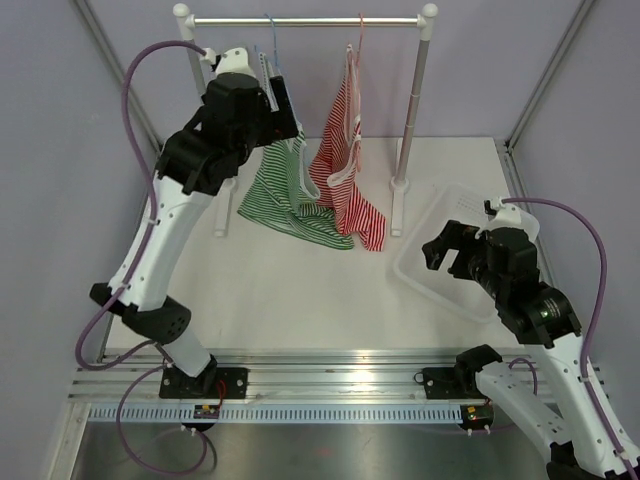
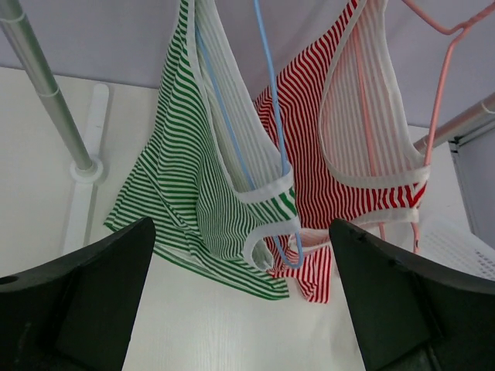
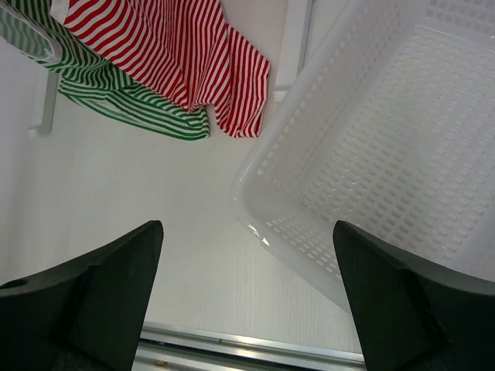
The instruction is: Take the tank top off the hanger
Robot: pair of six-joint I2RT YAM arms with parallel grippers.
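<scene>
My left gripper reaches outward next and closes its fingers around the blue hanger's near arm [image 2: 271, 81], which shows bare in front of the strap.
A green-and-white striped tank top [image 1: 285, 195] hangs on a blue hanger [image 1: 272, 55] from the rack rail [image 1: 310, 20], its hem draped on the table. A red-and-white striped tank top [image 1: 345, 175] hangs beside it on a pink hanger [image 1: 360, 40]. My left gripper [image 1: 288, 112] is raised beside the green top's upper part, open and empty. In the left wrist view the green top [image 2: 193, 178], blue hanger [image 2: 267, 116], red top [image 2: 348, 154] and pink hanger [image 2: 441, 85] lie ahead of the open left gripper [image 2: 244, 309]. My right gripper [image 1: 445, 250] is open and empty.
A white perforated basket [image 1: 415, 280] sits at the right, under my right gripper; it also shows in the right wrist view [image 3: 371, 154]. The rack's right post [image 1: 412, 110] stands between the clothes and the basket. Its left post [image 2: 46, 93] is near my left arm.
</scene>
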